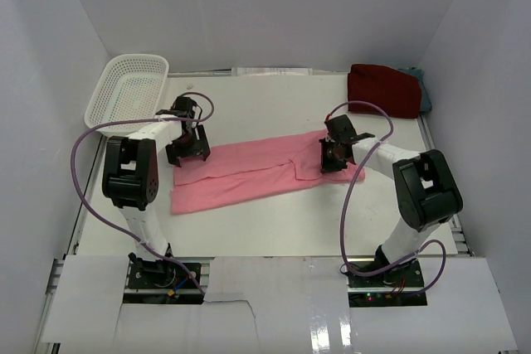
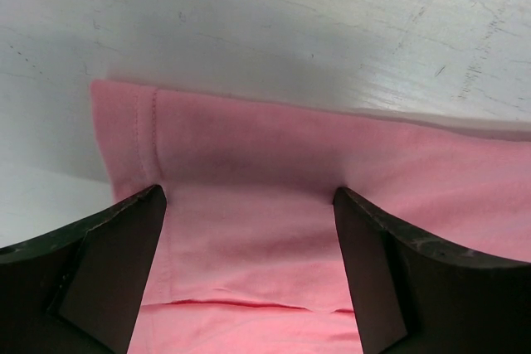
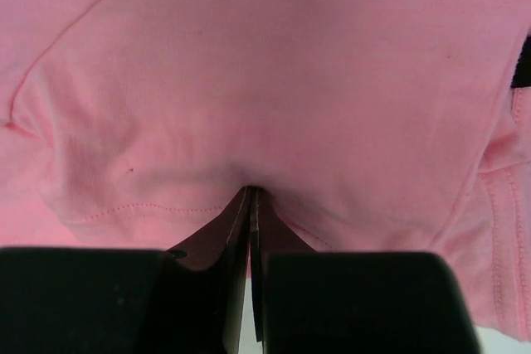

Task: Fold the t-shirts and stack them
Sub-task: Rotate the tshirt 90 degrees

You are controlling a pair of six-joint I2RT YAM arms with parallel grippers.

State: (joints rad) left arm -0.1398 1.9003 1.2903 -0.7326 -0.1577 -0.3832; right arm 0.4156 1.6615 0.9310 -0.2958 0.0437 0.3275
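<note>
My left gripper slides back toward my base with the hemmed end next, rises slightly and closes beside the hemmed corner (image 1: 190, 162) (image 2: 231, 191), as its open fingers straddle that cloth.
The light pink t-shirt (image 1: 249, 173) lies folded lengthwise as a long strip across the table's middle. My left gripper (image 1: 188, 155) is open over its far left end; in the left wrist view the fingers (image 2: 116, 263) straddle the pink cloth (image 2: 249, 230) near its hemmed corner. My right gripper (image 1: 333, 160) is shut on the shirt's right end; in the right wrist view the jaws pinch a pucker of pink cloth (image 3: 249, 105). The dark red t-shirt (image 1: 383, 89) lies folded at the back right, with the teal-grey one (image 1: 424, 89) showing under it.
A white perforated basket (image 1: 126, 89) stands at the back left, just behind the left arm. White walls close in the table on three sides. The table's front edge runs just ahead of the arm bases.
</note>
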